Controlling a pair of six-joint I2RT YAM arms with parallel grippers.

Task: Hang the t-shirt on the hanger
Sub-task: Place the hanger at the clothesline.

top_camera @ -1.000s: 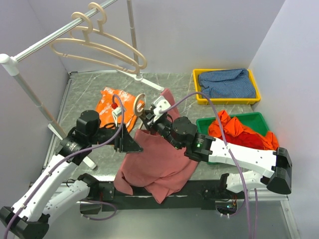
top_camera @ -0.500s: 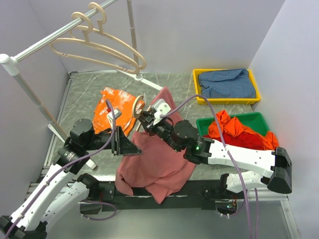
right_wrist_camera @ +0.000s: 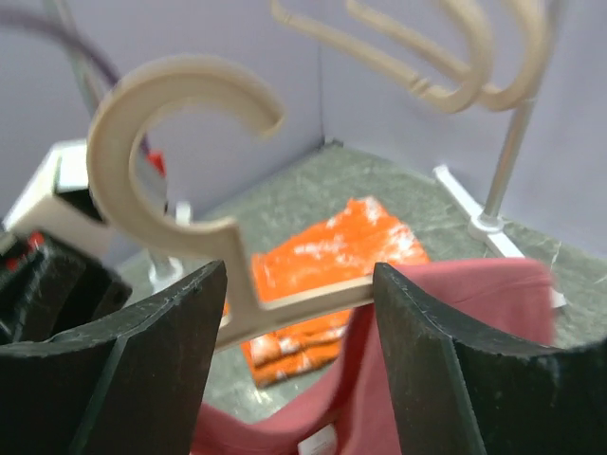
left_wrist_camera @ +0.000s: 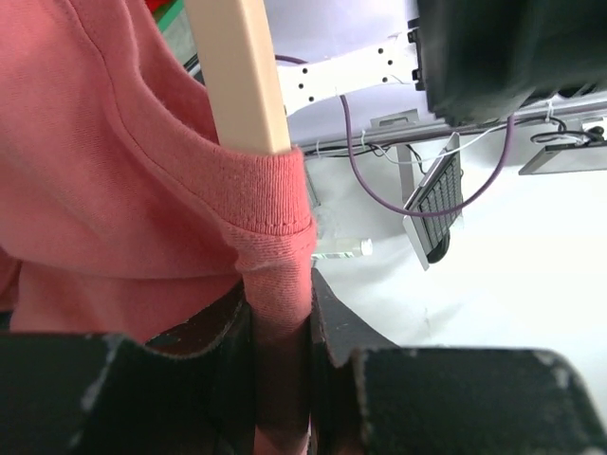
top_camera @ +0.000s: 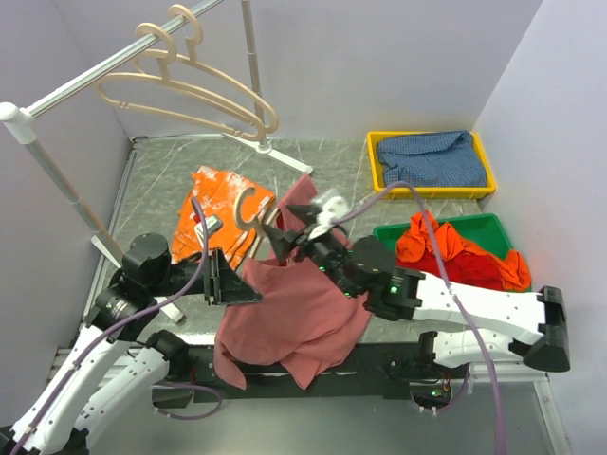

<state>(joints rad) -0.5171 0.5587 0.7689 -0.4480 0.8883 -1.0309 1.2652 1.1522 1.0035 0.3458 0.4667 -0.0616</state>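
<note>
The t-shirt's shoulder goes up and outward in my left gripper to the bar's bare part next. Once the hanger's free hook hangs there, the gripper then releases.
The dusty-rose t-shirt hangs bunched over the table's near edge. My left gripper is shut on its shoulder. The pale beige hanger sits at the shirt's top edge with its hook free, and one arm runs into the collar. My right gripper is just right of the hook. In the right wrist view its jaws stand wide apart, and the hanger's neck and shoulder cross the gap. The shirt with its white tag lies below.
Two more beige hangers hang on the rail at the back left, and its base foot stands on the table. An orange cloth with white marks lies left of the shirt. A yellow bin of blue cloth and a green bin with a red-orange garment stand at the right.
The hanger hook has shifted left. My left gripper has drawn back to the left and nearer with the shirt. The right arm has swung, its wrist now farther right.
</note>
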